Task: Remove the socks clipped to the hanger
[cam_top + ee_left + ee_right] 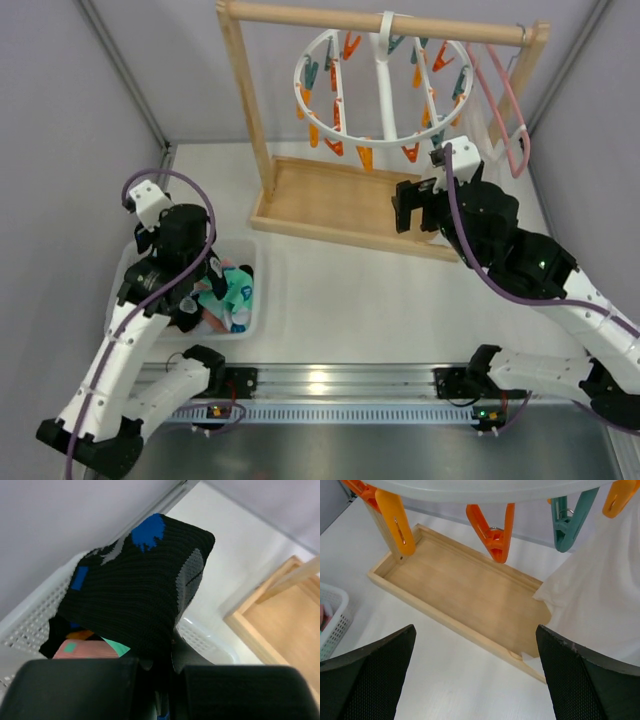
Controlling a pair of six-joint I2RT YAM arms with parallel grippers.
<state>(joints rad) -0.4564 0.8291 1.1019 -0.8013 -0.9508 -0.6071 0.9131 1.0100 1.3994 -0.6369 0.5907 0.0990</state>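
The black sock needs to come onto the pile of socks in the white basket next, so I need to lower my left gripper and draw it back.
The white ring hanger [385,92] hangs from the wooden rack's top bar, and its orange and teal clips dangle with nothing in them. Socks [232,292] in teal, pink and black lie piled in the white basket [262,300]. My left gripper [177,229] is over that basket, shut on a black sock [130,587] with blue and grey patches that drapes over the jaws [165,666]. My right gripper [408,208] stands wide open below the ring, holding nothing [480,680]. An orange clip [492,532] and a teal clip [567,522] hang just above it.
The wooden rack frame [245,110] stands on a shallow wooden tray [470,595]. A white cloth [600,595] hangs at the right of the right wrist view. A pink wire hanger [505,110] hangs at the bar's right end. Grey walls close both sides.
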